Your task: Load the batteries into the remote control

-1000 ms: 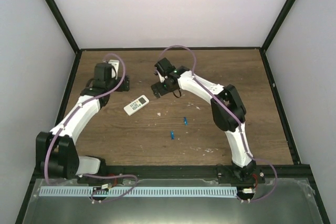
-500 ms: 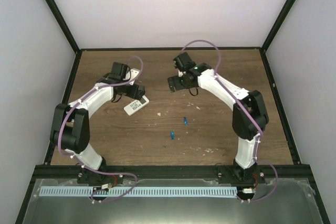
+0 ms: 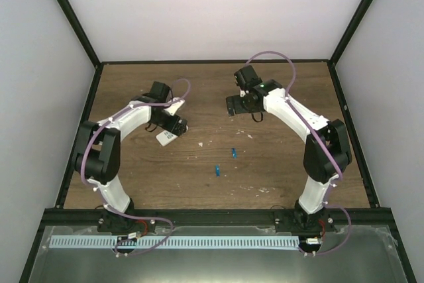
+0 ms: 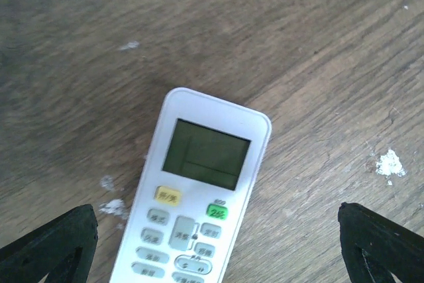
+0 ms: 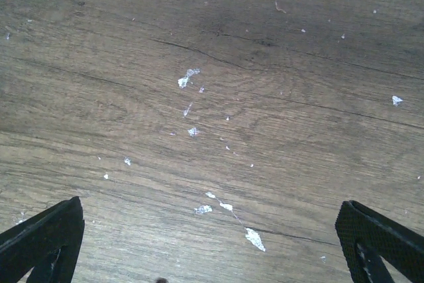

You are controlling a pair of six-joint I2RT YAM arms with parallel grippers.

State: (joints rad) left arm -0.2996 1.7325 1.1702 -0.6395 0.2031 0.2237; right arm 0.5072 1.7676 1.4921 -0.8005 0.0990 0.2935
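Observation:
The display end of the white remote control (image 4: pixel 199 197) is the next place for my left gripper. It should move down over that end, then close across its width.
The white remote control (image 4: pixel 199 197) lies face up on the wooden table, its dark display and buttons showing; in the top view only its near end (image 3: pixel 165 137) shows. My left gripper (image 3: pixel 173 124) is open and hovers right over it, with the fingertips (image 4: pixel 59 243) on either side of the handset, not touching it. Two small blue batteries lie on the table, one (image 3: pixel 234 152) nearer the middle and one (image 3: pixel 217 171) closer to me. My right gripper (image 3: pixel 238 104) is open and empty above bare wood at the back right; no battery shows in the right wrist view.
White flecks (image 5: pixel 252 236) dot the wood. Black frame rails (image 3: pixel 79 130) edge the table on the left and right. The white back wall stands behind the table's far edge (image 3: pixel 212 63).
My left gripper has swung right and down over the remote, now covering most of it. My right gripper has moved right and away from the remote, towards the back right.

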